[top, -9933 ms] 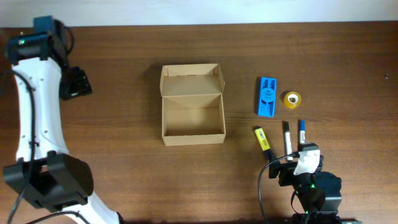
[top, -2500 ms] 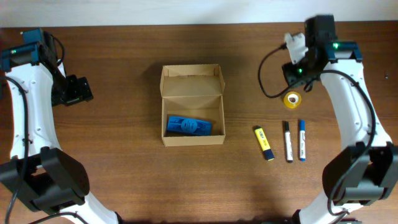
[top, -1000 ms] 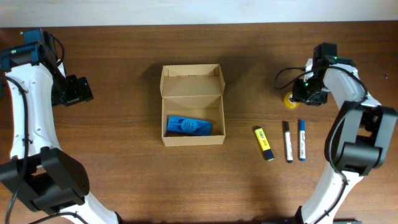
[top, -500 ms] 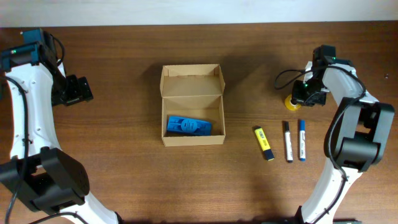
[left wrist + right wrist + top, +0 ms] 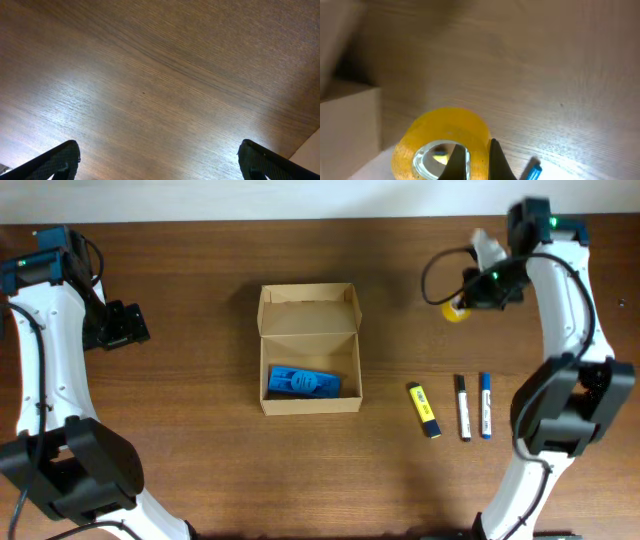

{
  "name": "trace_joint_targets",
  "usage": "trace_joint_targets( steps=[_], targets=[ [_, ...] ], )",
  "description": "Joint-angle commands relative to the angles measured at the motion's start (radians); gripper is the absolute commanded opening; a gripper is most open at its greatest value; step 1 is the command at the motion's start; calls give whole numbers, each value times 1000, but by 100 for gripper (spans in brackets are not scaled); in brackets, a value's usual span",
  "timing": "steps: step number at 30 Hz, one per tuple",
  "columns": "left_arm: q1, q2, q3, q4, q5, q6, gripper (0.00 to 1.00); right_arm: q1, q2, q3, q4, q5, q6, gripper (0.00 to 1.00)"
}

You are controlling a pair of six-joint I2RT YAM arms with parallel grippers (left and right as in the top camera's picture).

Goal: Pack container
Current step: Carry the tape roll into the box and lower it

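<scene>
The right gripper swings left in the overhead view over the inside of the container [image 5: 310, 350] next, lowers the roll and releases it, since the container is open below.
The tan cardboard container [image 5: 310, 350] stands open at the table's middle with its flap lid back; a blue flat case [image 5: 303, 382] lies inside it. My right gripper [image 5: 468, 302] is shut on a yellow tape roll [image 5: 457, 311] and holds it above the table at the far right. In the right wrist view one finger sits inside the tape roll [image 5: 440, 145] and the other outside, pinching its wall; a corner of the container [image 5: 347, 120] shows at left. My left gripper [image 5: 128, 325] hangs open over bare wood at the far left, its fingertips [image 5: 60, 160] wide apart.
A yellow highlighter [image 5: 424, 409], a black-capped marker [image 5: 463, 407] and a blue-capped marker [image 5: 485, 405] lie side by side right of the container. The blue marker's tip [image 5: 534, 171] shows to the right of the tape roll in the right wrist view.
My right gripper closed on the yellow tape roll and lifted it off the table, moving it up and slightly left. The left arm has not moved.
</scene>
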Motion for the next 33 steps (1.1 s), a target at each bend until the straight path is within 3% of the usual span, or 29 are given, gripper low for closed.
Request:
trace_joint_targets(
  steps=[1,10,14,21,33],
  targets=[
    [2,-13,-5,0,2,16,100,121,-103,140,-68,-2,-209,4],
    [2,-13,-5,0,2,16,100,508,-126,230,-225,47,-627,4],
    [2,-13,-5,0,2,16,100,657,-124,190,-235,131,-718,4],
    [2,-13,-5,0,2,16,100,779,-70,157,-206,145,-720,4],
    [2,-13,-5,0,2,16,100,796,93,109,-85,87,-658,4]
  ],
)
